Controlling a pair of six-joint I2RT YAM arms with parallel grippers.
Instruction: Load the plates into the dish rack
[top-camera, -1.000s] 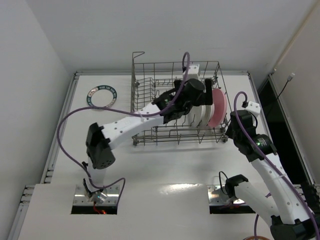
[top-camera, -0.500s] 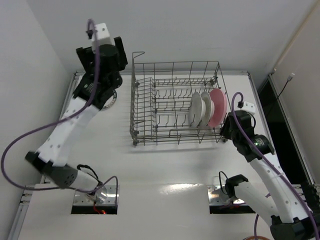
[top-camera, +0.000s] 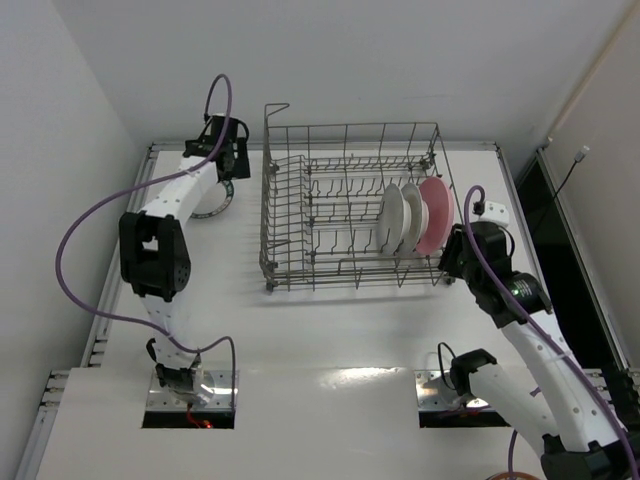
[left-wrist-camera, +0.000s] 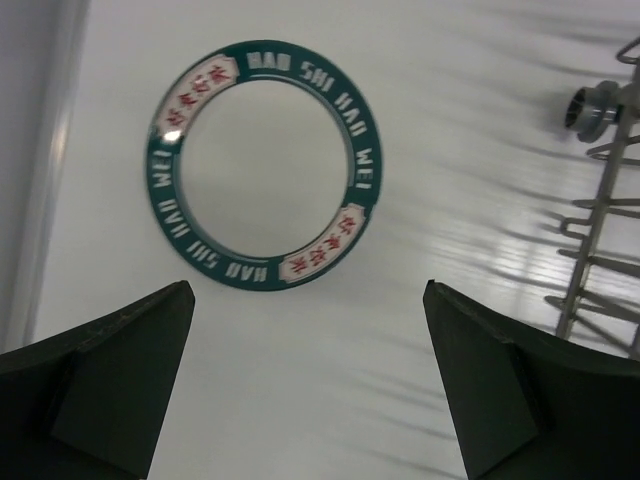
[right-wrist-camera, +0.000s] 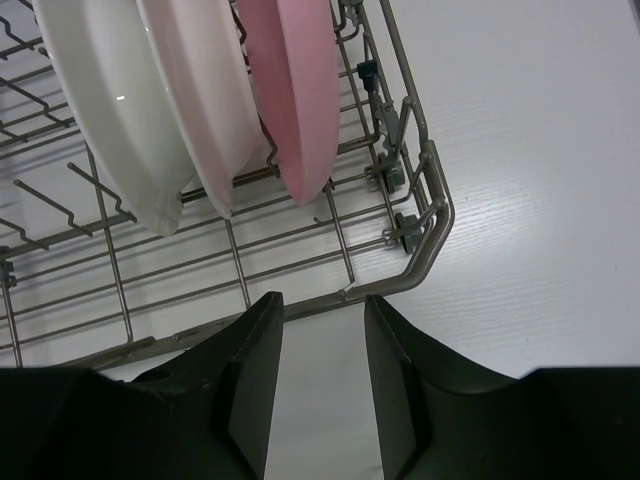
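My left gripper needs to go down and move toward the rack (top-camera: 330, 200), onto the lettered plate's rack-side rim (left-wrist-camera: 365, 180), because the empty table there leaves room for a finger.
The dish rack (top-camera: 330, 200) stands at the back middle of the table. Three plates stand on edge at its right end: two whitish ones (top-camera: 390, 218) (top-camera: 412, 215) and a pink one (top-camera: 436, 215). The fourth plate, white with a green lettered rim (left-wrist-camera: 365, 180), lies flat at the far left, partly under my left arm (top-camera: 208, 210). My left gripper (left-wrist-camera: 307, 290) hovers above it, open wide and empty. My right gripper (right-wrist-camera: 322, 300) sits just outside the rack's near right corner (right-wrist-camera: 430, 220), below the pink plate (right-wrist-camera: 290, 90), with its jaws parted and nothing between them.
A wall runs close along the table's left edge (top-camera: 130, 230), beside the lettered plate. The rack's tall wire side (left-wrist-camera: 600, 200) stands just right of the left gripper. Bare white table (top-camera: 330, 330) lies between the rack and the arm bases.
My left arm swung out of the rack and over to the far left, above the lettered plate, with its gripper opening fully. The right gripper's jaws opened a little wider.
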